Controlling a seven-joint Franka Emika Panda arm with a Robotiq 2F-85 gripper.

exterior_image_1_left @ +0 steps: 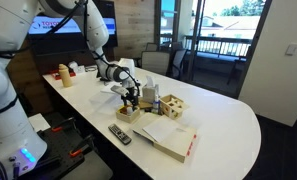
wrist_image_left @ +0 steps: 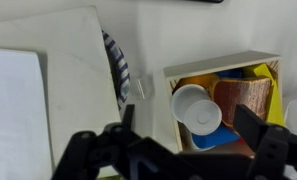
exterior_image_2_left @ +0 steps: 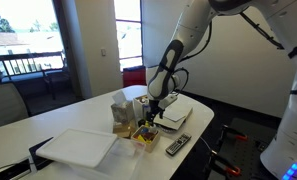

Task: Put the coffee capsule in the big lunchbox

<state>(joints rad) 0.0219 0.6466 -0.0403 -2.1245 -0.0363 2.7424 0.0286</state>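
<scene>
The white capsule (wrist_image_left: 195, 109) is below my gripper and already lined up between its open fingers. I will lower my gripper around the capsule's sides next and close on it.
A small wooden box (wrist_image_left: 218, 62) holds a white coffee capsule with its round end facing up, and blue, yellow and brown things beside it. My gripper (wrist_image_left: 191, 135) is open just above this box, a finger on each side of the white capsule and touching nothing. The big lunchbox (wrist_image_left: 38, 100) is a flat white box lying next to the capsule box. In both exterior views my gripper (exterior_image_1_left: 131, 97) (exterior_image_2_left: 151, 112) hangs over the capsule box (exterior_image_1_left: 126, 112) (exterior_image_2_left: 143, 135), with the lunchbox (exterior_image_1_left: 168, 137) (exterior_image_2_left: 83, 148) beside it on the white table.
A remote control (exterior_image_1_left: 119, 133) (exterior_image_2_left: 178, 145) lies near the table edge. A wooden block with holes (exterior_image_1_left: 173, 105) (exterior_image_2_left: 121, 115) stands by the capsule box. Bottles (exterior_image_1_left: 63, 72) stand at the table's far end. Chairs (exterior_image_1_left: 156, 60) stand behind the table.
</scene>
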